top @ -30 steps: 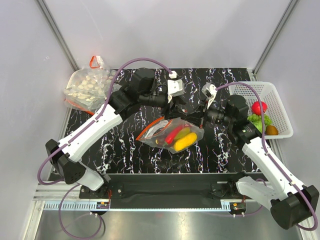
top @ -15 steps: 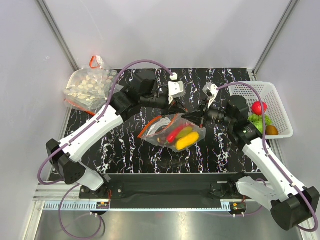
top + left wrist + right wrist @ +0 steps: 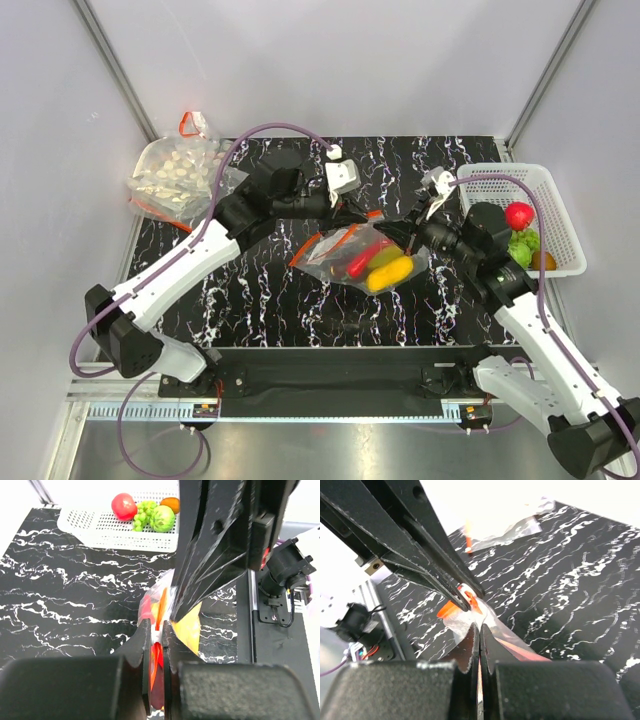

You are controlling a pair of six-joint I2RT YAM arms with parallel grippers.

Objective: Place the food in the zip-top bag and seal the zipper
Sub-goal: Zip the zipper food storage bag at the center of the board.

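Note:
My left gripper should move along the zipper toward its loose end [image 3: 294, 263], away from my right gripper.
The zip-top bag [image 3: 365, 258] hangs clear and crinkled between my two grippers over the middle of the black marbled table. Inside it lies the food: a red piece [image 3: 360, 264], a green piece [image 3: 384, 256] and a yellow piece [image 3: 391, 272]. The red-orange zipper [image 3: 330, 238] slants along the bag's upper left edge. My left gripper [image 3: 368, 218] is shut on the zipper's upper end, with a white bit pinched between its jaws [image 3: 157, 635]. My right gripper [image 3: 405, 236] is shut on the clear plastic at the bag's right corner [image 3: 479, 630]. The left fingers [image 3: 462, 597] meet the orange strip [image 3: 449, 610] just ahead.
A white basket [image 3: 490, 180] at the right edge holds a red fruit [image 3: 518, 215], green fruit and an orange one. A larger clear bag of whitish pieces [image 3: 175, 172] lies at the back left corner. The right arm's body [image 3: 220, 545] looms close to the left wrist.
My left gripper has shut on the zipper's end. My right gripper and the bag have shifted right and slightly toward the back.

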